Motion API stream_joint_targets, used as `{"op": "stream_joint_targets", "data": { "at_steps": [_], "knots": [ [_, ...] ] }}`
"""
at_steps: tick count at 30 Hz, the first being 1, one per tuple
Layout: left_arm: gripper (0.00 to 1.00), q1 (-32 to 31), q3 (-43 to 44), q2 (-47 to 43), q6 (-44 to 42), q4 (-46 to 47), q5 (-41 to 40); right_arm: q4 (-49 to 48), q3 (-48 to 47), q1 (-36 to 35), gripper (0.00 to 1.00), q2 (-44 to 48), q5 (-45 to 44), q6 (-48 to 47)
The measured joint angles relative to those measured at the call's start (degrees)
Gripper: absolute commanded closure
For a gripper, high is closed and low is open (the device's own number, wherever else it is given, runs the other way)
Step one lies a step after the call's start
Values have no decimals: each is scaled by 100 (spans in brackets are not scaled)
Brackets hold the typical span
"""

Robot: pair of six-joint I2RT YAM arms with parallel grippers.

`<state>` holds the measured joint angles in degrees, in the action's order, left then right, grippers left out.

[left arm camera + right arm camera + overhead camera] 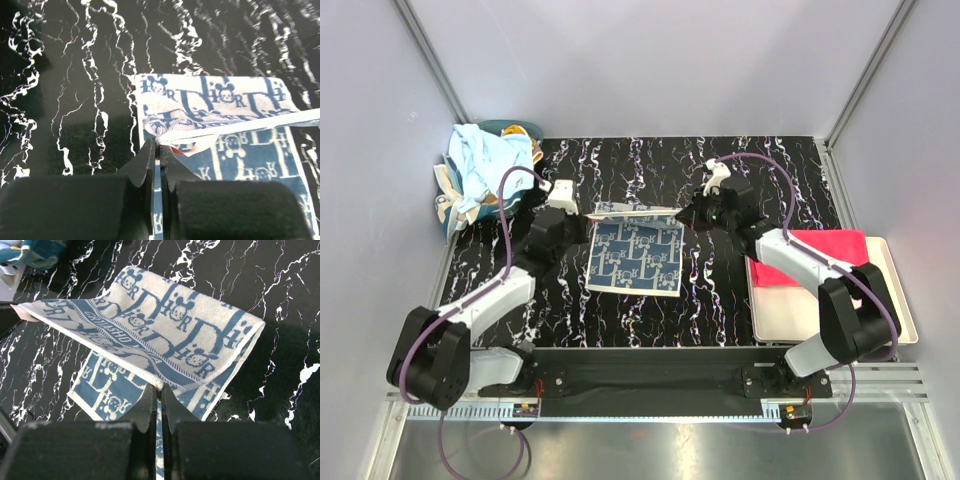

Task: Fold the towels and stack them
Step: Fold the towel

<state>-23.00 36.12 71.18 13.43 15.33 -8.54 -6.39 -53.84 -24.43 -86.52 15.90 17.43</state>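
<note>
The towel's pinched hem goes back and down to the towel's near corner on its side next. My left gripper releases it there, because the towel's front half lies uncovered.
The blue monogram towel lies mid-table with its far edge lifted and folded toward the front. My left gripper is shut on that edge's left corner. In the left wrist view the fingertips pinch the bunched white hem of the towel. My right gripper is shut on the right corner. In the right wrist view it pinches the hem, and the raised flap of the towel stretches away to the left. A pink-red towel lies folded on the cream tray at the right.
A light-blue cloth is heaped with others at the table's back left corner. Grey walls enclose the black marbled table on three sides. The arms' bases sit on a rail along the near edge.
</note>
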Motion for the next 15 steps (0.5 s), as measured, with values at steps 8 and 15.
{"op": "stream_joint_targets", "data": {
  "at_steps": [8, 15],
  "knots": [
    [100, -52, -264, -404, 4, 190, 61, 7, 247, -85, 100, 308, -70, 37],
    [100, -92, -560, -680, 7, 179, 160, 22, 400, -162, 100, 356, -155, 66]
  ]
}}
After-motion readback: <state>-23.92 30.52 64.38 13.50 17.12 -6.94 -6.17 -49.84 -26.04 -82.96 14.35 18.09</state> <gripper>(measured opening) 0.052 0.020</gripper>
